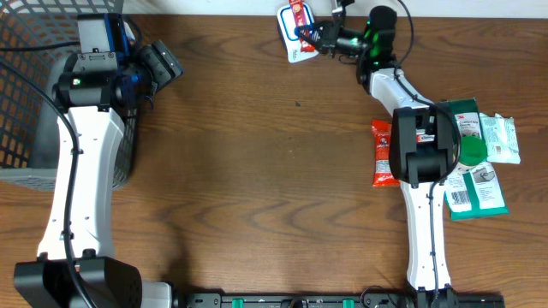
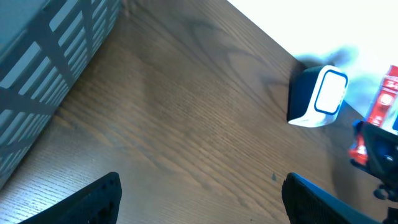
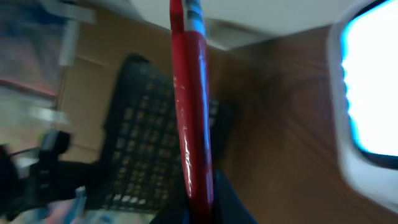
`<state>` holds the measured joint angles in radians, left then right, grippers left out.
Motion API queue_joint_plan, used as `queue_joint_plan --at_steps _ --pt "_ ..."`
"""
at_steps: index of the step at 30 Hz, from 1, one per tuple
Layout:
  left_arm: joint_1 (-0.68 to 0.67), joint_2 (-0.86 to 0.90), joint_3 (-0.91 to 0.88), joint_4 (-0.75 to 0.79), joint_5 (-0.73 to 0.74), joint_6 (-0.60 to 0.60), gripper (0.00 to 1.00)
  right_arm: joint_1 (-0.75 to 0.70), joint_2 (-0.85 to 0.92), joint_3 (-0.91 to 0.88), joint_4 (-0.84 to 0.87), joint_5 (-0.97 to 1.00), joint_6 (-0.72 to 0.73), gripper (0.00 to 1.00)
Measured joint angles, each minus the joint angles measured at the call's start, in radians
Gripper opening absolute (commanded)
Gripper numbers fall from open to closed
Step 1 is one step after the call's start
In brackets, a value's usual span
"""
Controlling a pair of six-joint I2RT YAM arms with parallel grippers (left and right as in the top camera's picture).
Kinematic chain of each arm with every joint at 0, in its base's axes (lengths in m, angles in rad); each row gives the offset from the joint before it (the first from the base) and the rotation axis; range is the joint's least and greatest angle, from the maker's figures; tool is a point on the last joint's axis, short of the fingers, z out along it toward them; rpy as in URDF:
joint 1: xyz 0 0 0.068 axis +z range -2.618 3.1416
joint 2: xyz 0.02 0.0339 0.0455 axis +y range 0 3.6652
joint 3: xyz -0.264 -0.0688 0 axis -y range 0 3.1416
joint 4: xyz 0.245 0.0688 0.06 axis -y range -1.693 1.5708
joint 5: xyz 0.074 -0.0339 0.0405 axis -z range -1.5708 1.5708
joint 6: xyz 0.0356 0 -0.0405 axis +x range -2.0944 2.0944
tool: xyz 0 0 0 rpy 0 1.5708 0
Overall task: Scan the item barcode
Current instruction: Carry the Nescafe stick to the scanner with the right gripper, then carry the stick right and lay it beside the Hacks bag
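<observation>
My right gripper swings back and to the right in the overhead view next, over the red packet by the green packages, then lowers and lets go.
My right gripper (image 1: 313,36) is stretched to the table's far edge and is shut on a flat red packet (image 1: 297,14). In the right wrist view the packet (image 3: 189,112) stands edge-on between the fingers of that gripper (image 3: 202,198), its faces hidden. The scanner (image 1: 298,53), a dark body with a white, blue-rimmed face, stands right beside the packet. Its glowing face (image 3: 373,93) fills the right edge of that view. The left wrist view shows the scanner (image 2: 317,96) with the red packet (image 2: 380,102) to the right of it. My left gripper (image 1: 161,67) hangs open and empty (image 2: 202,202) near the basket.
A grey plastic basket (image 1: 26,85) stands at the far left beside the left arm. At the right lie a red packet (image 1: 380,154), green packages (image 1: 476,195) and a white-green pouch (image 1: 501,137), partly under the right arm.
</observation>
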<state>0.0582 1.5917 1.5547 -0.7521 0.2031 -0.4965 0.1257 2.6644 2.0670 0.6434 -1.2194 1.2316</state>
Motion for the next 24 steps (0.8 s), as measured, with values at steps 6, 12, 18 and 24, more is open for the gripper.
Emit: queue_joint_plan --at_steps 6,12,18,24 --pt "0.0 0.0 0.0 0.0 0.0 0.0 0.83 -0.004 -0.126 0.0 0.018 -0.126 0.133 0.02" --pt "0.0 0.0 0.0 0.0 0.0 0.0 0.83 -0.004 -0.327 0.0 0.005 -0.162 0.229 0.02" --pt "0.0 0.0 0.0 0.0 0.0 0.0 0.83 -0.001 -0.443 0.005 -0.085 -0.165 0.256 0.02" --pt "0.0 0.0 0.0 0.0 0.0 0.0 0.83 0.014 -0.457 0.005 -0.303 -0.118 0.205 0.02"
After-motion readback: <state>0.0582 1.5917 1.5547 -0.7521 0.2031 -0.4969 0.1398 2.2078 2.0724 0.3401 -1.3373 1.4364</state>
